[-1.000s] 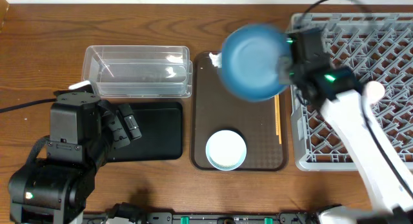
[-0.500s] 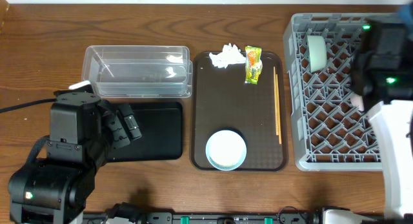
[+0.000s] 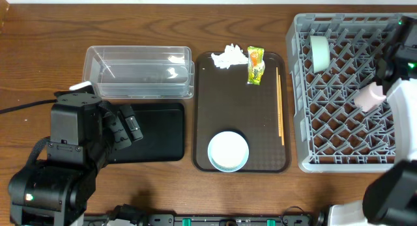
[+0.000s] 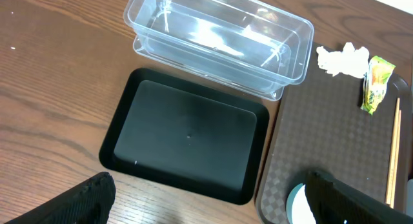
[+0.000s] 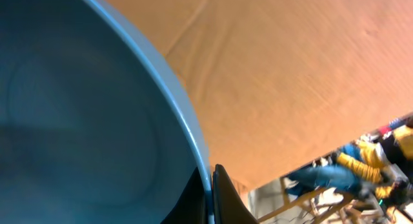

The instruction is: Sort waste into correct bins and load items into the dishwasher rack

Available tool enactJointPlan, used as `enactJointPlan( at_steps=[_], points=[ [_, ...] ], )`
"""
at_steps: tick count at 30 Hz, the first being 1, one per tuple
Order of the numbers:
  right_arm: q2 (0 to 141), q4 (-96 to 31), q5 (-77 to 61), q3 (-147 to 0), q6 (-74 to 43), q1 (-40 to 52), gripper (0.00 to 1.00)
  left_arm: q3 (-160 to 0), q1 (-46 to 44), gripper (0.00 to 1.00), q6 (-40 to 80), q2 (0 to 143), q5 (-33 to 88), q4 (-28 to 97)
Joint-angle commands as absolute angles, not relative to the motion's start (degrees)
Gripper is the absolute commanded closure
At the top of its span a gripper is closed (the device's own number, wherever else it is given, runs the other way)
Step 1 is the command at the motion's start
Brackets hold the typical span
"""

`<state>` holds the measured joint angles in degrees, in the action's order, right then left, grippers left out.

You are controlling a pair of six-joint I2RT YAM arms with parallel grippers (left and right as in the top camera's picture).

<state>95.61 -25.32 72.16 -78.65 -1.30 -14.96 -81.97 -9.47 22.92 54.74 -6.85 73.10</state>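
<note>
I will lower my right gripper and move it left in the overhead view to the open slots by the pale green bowl, then release the dark blue bowl's rim.
My right gripper (image 5: pixel 211 198) is shut on the rim of the dark blue bowl (image 5: pixel 84 121), which fills the left half of the right wrist view. The bowl is out of the overhead view, where the right arm (image 3: pixel 401 63) is over the right edge of the grey dishwasher rack (image 3: pixel 339 157). A pale green bowl (image 3: pixel 318 53) stands on edge in the rack, and a small pinkish cup (image 3: pixel 367 98) lies beside the arm. The mint-green bowl (image 3: pixel 228 151), tissue (image 3: pixel 228 56) and snack wrapper (image 3: pixel 255 64) lie on the brown tray. My left gripper (image 4: pixel 213 214) is open over the table by the black tray (image 4: pixel 187 137).
The clear tub (image 3: pixel 140 71) stands behind the black tray (image 3: pixel 153 131), left of the brown serving tray (image 3: pixel 208 109). Wooden chopsticks (image 3: pixel 280 105) lie along the brown tray's right side. The left arm's body (image 3: pixel 71 148) covers the front left of the table.
My right arm has carried the blue bowl rightward from above the brown tray to past the rack's right edge, out of the overhead view. The tissue and wrapper are uncovered. The left arm has not moved.
</note>
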Motion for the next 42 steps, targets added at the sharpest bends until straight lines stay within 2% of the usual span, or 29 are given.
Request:
enactJointPlan(
  at_steps=[1, 8, 10, 11, 13, 14, 16, 17, 19, 22, 29, 35, 40, 42],
  points=[
    [99.88, -22.2, 72.66, -78.98, 8.01, -13.96, 0.99, -81.97, -9.28, 0.04, 23.24, 54.65, -7.79, 73.1],
    [104.9, -14.83, 72.53, -78.98, 19.05, -7.97, 0.99, -81.97, -9.28, 0.04, 23.24, 54.65, -7.79, 73.1],
    [105.71, -14.09, 72.1, -78.98, 20.08, -6.46, 0.96, -81.97, -9.28, 0.04, 23.24, 54.65, -7.79, 73.1],
    [105.84, -14.13, 71.68, -78.98, 20.32, -5.96, 0.9, -81.97, -9.28, 0.04, 23.24, 54.65, -7.79, 73.1],
    [106.04, -14.15, 71.46, -78.96, 20.14, -5.1, 0.71, -81.97, -9.28, 0.04, 23.24, 54.65, -7.79, 73.1],
    [106.04, -14.06, 71.13, -78.96, 19.94, -4.8, 0.57, -81.97, -9.28, 0.04, 23.24, 54.65, -7.79, 73.1],
    [105.75, -13.65, 69.41, -78.98, 19.97, -4.38, 0.38, -81.97, -9.28, 0.04, 23.24, 54.65, -7.79, 73.08],
    [105.56, -13.67, 67.99, -78.98, 19.99, -4.23, 0.32, -81.97, -9.28, 0.04, 23.24, 54.65, -7.79, 73.08],
    [104.71, -14.2, 64.69, -78.98, 20.58, -4.05, 0.28, -81.97, -9.28, 0.04, 23.24, 54.65, -7.79, 73.08],
    [102.13, -17.65, 56.69, -78.98, 20.51, -3.99, 0.27, -81.97, -9.28, 0.04, 23.24, 54.65, -7.79, 73.1],
    [89.62, -29.93, 23.22, -78.98, 10.94, -2.85, 0.23, -81.97, -9.28, 0.04, 23.24, 54.65, -7.79, 73.1],
    [82.19, -39.53, 11.79, -78.98, 2.74, 2.72, 0.26, -81.97, -9.28, 0.04, 23.24, 54.65, -7.79, 73.08],
    [82.48, -50.04, 1.02, -78.94, -2.37, 9.78, 0.35, -81.97, -9.28, 0.04, 23.24, 54.65, -7.79, 73.1],
    [83.77, -53.89, -2.39, -78.67, -5.52, 13.45, 0.43, -81.97, -9.28, 0.04, 23.24, 54.65, -7.79, 73.1]
  ],
)
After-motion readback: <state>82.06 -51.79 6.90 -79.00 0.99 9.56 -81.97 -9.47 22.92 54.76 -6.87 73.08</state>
